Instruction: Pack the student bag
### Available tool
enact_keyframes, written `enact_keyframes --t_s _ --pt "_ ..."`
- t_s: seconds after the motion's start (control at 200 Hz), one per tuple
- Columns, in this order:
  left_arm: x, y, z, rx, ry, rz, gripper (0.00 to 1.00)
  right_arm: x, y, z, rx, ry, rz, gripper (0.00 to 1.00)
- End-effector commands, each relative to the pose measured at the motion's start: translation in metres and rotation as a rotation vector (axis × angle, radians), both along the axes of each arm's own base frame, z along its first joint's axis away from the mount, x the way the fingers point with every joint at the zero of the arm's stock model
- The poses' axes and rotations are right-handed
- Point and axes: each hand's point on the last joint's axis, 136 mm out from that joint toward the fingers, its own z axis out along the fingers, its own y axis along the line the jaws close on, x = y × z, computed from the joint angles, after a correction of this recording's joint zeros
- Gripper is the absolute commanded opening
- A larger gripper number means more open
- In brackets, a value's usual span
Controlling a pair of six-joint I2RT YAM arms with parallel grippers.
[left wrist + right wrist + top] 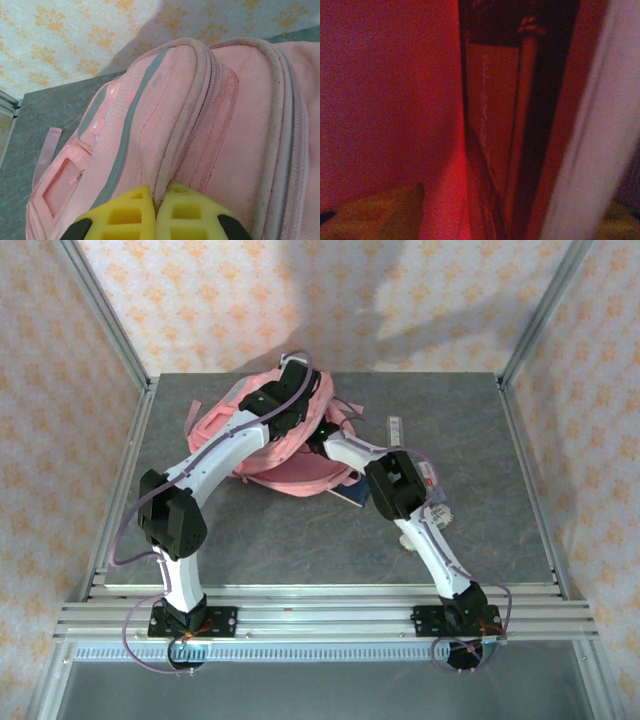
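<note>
The piped seam comes down toward the loose pink strap next and my left gripper releases the seam, since the gripper holds the bag (295, 455) raised.
The student bag (295, 455), a large pink backpack, lies at the middle back of the table. My left gripper (159, 192) is at its top, with the yellow fingers (125, 210) shut on a raised piped seam of the bag (200, 125). My right arm (395, 485) reaches into the bag's open side from the right. My right gripper (515, 200) is inside, in dim red light, and its fingers (375, 215) stand far apart at the frame's lower corners. Ahead of it are a flat dark panel (495, 125) and a pale surface (605, 135); what they are cannot be made out.
A dark blue book (350, 496) pokes out under the bag's front right edge. A ruler-like strip (395, 430) and small items (438, 512) lie by the right arm. A loose pink strap (192, 416) trails left. Metal frame posts and patterned walls surround the table (300, 540).
</note>
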Motion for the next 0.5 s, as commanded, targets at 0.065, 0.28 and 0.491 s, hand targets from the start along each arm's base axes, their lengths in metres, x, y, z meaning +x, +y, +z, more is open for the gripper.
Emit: enact_keyframes --t_s 0.065,0.28,0.491 --pt "-0.001 0.015 0.031 -0.034 -0.108 0.070 0.00 -0.029 -0.064 0.028 -0.195 -0.013 0.019 0.65" --pt "-0.001 0.030 0.014 0.010 -0.095 0.120 0.00 -0.073 -0.131 0.035 -0.279 -0.038 0.010 0.66" --pt "0.002 0.059 -0.014 0.109 -0.061 0.213 0.00 -0.114 -0.166 0.058 -0.325 -0.132 0.060 0.65"
